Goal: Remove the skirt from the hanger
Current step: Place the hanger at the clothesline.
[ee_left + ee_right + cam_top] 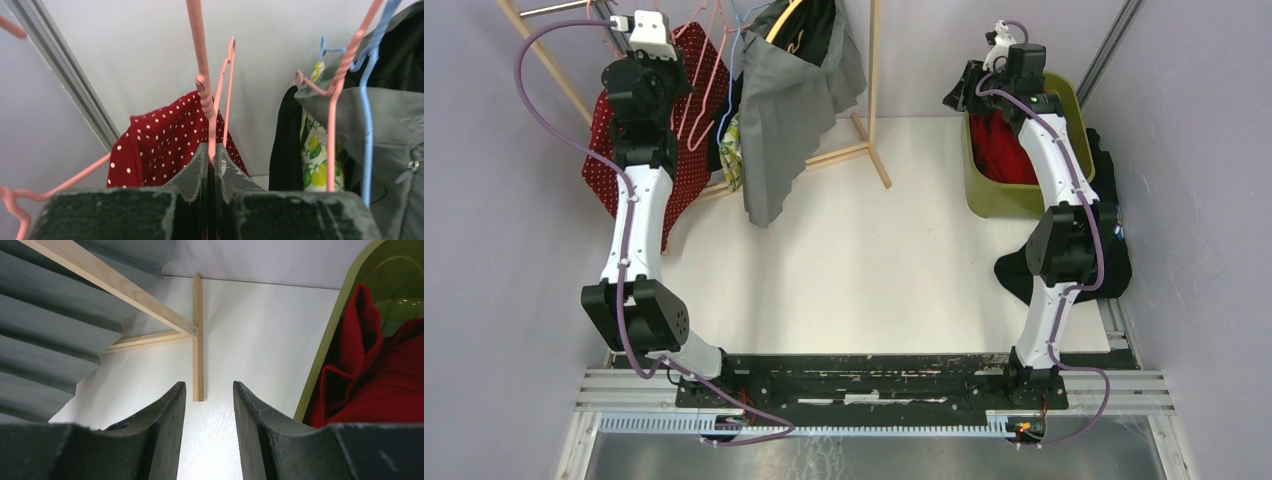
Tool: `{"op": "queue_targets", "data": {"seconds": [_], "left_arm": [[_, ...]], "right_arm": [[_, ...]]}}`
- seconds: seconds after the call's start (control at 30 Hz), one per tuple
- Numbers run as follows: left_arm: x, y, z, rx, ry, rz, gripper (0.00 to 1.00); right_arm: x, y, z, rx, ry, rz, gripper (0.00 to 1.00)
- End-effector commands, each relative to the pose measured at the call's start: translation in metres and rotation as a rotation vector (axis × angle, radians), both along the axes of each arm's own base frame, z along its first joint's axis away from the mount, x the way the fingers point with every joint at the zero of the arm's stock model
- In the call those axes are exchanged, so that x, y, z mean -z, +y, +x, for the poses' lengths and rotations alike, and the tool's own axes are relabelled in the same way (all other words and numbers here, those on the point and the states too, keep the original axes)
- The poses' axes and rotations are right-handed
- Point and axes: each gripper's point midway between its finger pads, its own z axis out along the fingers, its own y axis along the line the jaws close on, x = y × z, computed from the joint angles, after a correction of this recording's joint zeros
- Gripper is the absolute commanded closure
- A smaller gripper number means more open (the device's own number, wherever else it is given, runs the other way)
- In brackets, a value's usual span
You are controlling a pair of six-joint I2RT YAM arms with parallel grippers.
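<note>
The red skirt hangs outward of my left gripper, and my fingers hold only bare wire. I will ease the fingers slightly down and open them to release the wire.
A red skirt with white dots (pixel 689 170) hangs at the far left of the wooden rack; it shows behind my left fingers in the left wrist view (pixel 160 145). My left gripper (pixel 212 155) is shut on the thin wire of a pink hanger (pixel 202 85), just below its twisted neck. In the top view that pink hanger (pixel 702 80) stands beside my left wrist (pixel 646 80). A grey pleated skirt (pixel 784 120) hangs on a yellow hanger to the right (pixel 390 115). My right gripper (pixel 209 395) is open and empty, above the table beside the green bin (pixel 961 92).
The wooden rack (pixel 874 110) stands at the back, its foot on the table (pixel 198 340). A green bin (pixel 989 195) at the right holds a red garment (pixel 370 370). A black cloth (pixel 1114 270) lies by the right arm. Black (pixel 285 145) and floral (pixel 315 150) garments hang on the rack.
</note>
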Motion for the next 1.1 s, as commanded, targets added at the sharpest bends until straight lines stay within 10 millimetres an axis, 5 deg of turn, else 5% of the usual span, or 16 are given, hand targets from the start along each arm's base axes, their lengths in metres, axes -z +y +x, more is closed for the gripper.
{"op": "queue_targets", "data": {"seconds": [0.0, 0.3, 0.53, 0.57, 0.67, 0.8, 1.07], "left_arm": [[-0.014, 0.004, 0.0, 0.012, -0.086, -0.052, 0.97], [-0.005, 0.002, 0.022, 0.048, -0.086, -0.094, 0.97], [0.016, 0.0, 0.015, 0.048, -0.035, -0.073, 0.97], [0.014, 0.0, 0.014, 0.046, -0.036, -0.064, 0.95], [0.003, 0.001, 0.008, 0.04, -0.049, -0.046, 0.63], [-0.012, -0.002, -0.002, 0.051, -0.072, -0.042, 0.41], [-0.038, -0.014, -0.045, 0.089, -0.111, -0.005, 0.29]], "right_arm": [[-0.031, 0.001, 0.007, -0.009, -0.088, 0.016, 0.55], [-0.03, -0.005, 0.005, 0.002, -0.084, 0.007, 0.55], [-0.019, -0.007, 0.004, 0.005, -0.061, 0.002, 0.55], [-0.02, -0.007, 0.005, 0.005, -0.063, 0.003, 0.55], [-0.02, -0.007, 0.006, 0.006, -0.064, 0.008, 0.55], [-0.019, -0.005, 0.007, 0.002, -0.062, 0.015, 0.55], [-0.01, -0.004, 0.005, -0.01, -0.042, 0.019, 0.55]]}}
